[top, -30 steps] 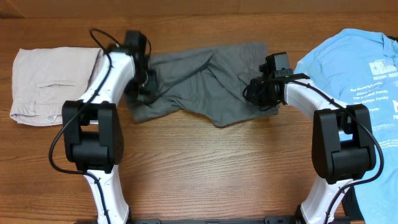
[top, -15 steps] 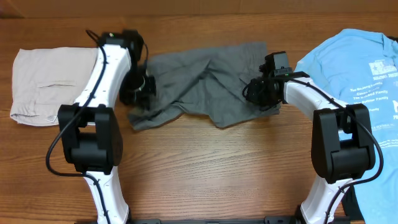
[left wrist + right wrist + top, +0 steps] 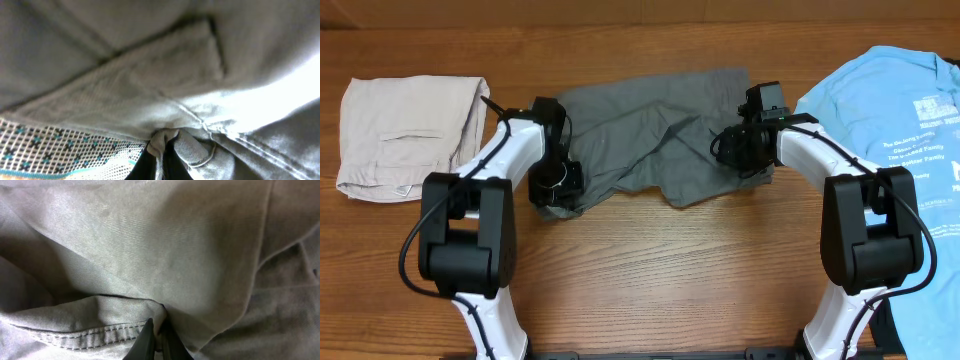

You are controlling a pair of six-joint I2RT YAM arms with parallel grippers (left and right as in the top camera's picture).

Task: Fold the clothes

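Note:
My right gripper is going to lift the hem end of the shorts next, pull it back over the bare wood and let it drop from above the table, because the shorts are crumpled.
The dark grey shorts lie crumpled across the middle back of the table. My left gripper is shut on the shorts' left edge, low near the front-left corner of the cloth; the left wrist view shows a pinched fold between the jaws and patterned inner lining. My right gripper is shut on the shorts' right edge; the right wrist view shows a stitched hem caught between the fingers.
Pale beige shorts lie folded at the far left. A light blue T-shirt with white print lies at the right, partly under the right arm. Bare wooden table lies in front.
My left gripper has swung from the shorts' upper left down and to the right, dragging the left edge of the cloth toward the front. The right gripper has stayed put.

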